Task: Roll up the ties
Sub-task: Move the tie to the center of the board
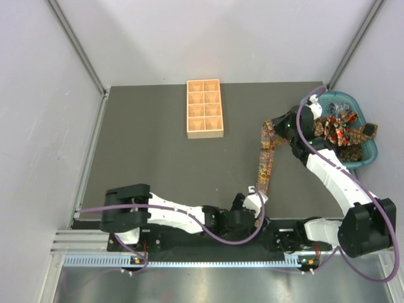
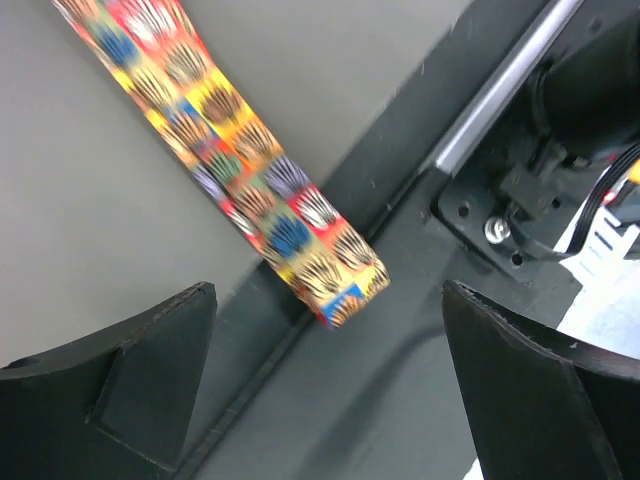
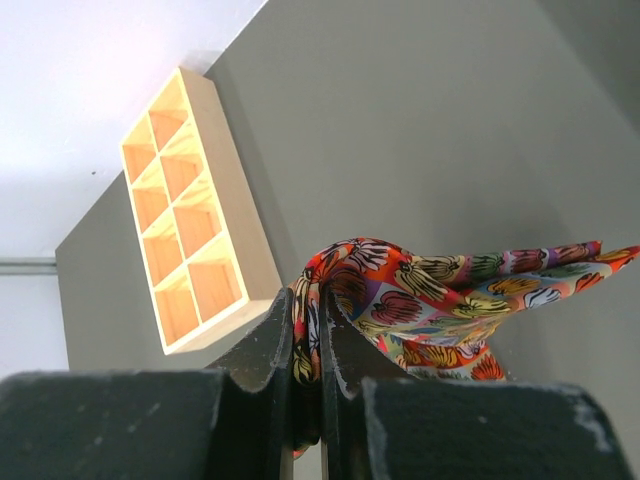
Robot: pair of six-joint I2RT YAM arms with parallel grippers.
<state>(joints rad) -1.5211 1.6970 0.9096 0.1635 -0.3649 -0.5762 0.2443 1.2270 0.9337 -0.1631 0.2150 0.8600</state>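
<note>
I need to lower my right gripper a little next toward the tie's far part on the mat [image 1: 267, 134] [image 3: 452, 362], which lies below it, and let go of the tie's bunched fold.
A long tie [image 1: 265, 158] with a busy orange, red and blue print lies stretched over the dark mat. My right gripper [image 1: 278, 129] holds its far end lifted. In the right wrist view that gripper [image 3: 308, 330] is shut on a fold of the tie [image 3: 440, 300], with cloth bunched between the jaws. The tie's near end [image 2: 335, 285] lies at the mat's front edge. My left gripper [image 2: 330, 400] hovers just short of it, wide open, with nothing between its fingers [image 2: 120, 380]. In the top view the left gripper [image 1: 257, 199] is by that near end. More ties [image 1: 341, 129] are heaped in the teal basket.
The teal basket [image 1: 371, 151] stands at the table's right edge, right behind the right arm. A tan wooden tray [image 1: 204, 108] with open compartments sits at the back centre, also seen as the tray [image 3: 190, 220] in the right wrist view. The right arm's base [image 2: 530, 180] is close by the left gripper.
</note>
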